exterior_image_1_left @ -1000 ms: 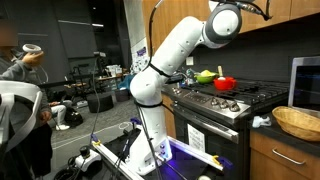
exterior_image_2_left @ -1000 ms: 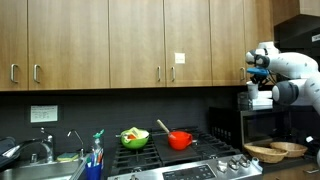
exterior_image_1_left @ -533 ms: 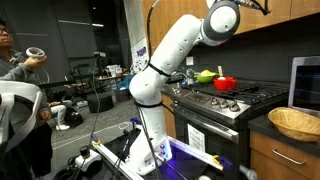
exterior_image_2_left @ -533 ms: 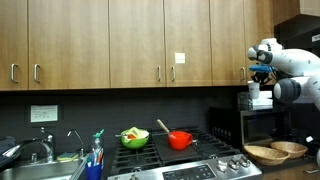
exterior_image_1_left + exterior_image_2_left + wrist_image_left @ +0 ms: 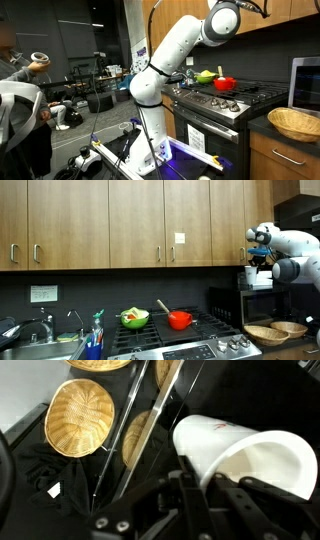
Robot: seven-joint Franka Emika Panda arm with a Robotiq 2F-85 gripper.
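The white cup is still in my gripper over the black microwave. Next I will ease my gripper slightly outward and down to the microwave's top and let go of the cup's side.
My gripper (image 5: 257, 260) is up high by the wooden cabinets, above the black microwave (image 5: 262, 304). In the wrist view the gripper (image 5: 215, 495) is closed on the wall of a white cup (image 5: 235, 448). One finger is outside the rim and one seems to be inside. The cup is tilted, with its mouth toward the right. In an exterior view the cup (image 5: 251, 276) shows as a white shape just under the gripper. In the other exterior view only the arm (image 5: 222, 20) shows; the gripper is cut off at the top edge.
Woven baskets (image 5: 80, 415) lie on the counter below and show in both exterior views (image 5: 266, 333) (image 5: 297, 122). A red pot (image 5: 180, 320) and a green bowl (image 5: 134, 318) sit on the stove. A person (image 5: 20, 95) stands at the far left.
The gripper and cup have shifted only slightly by the cabinet. The person at the left has moved their head and hand.
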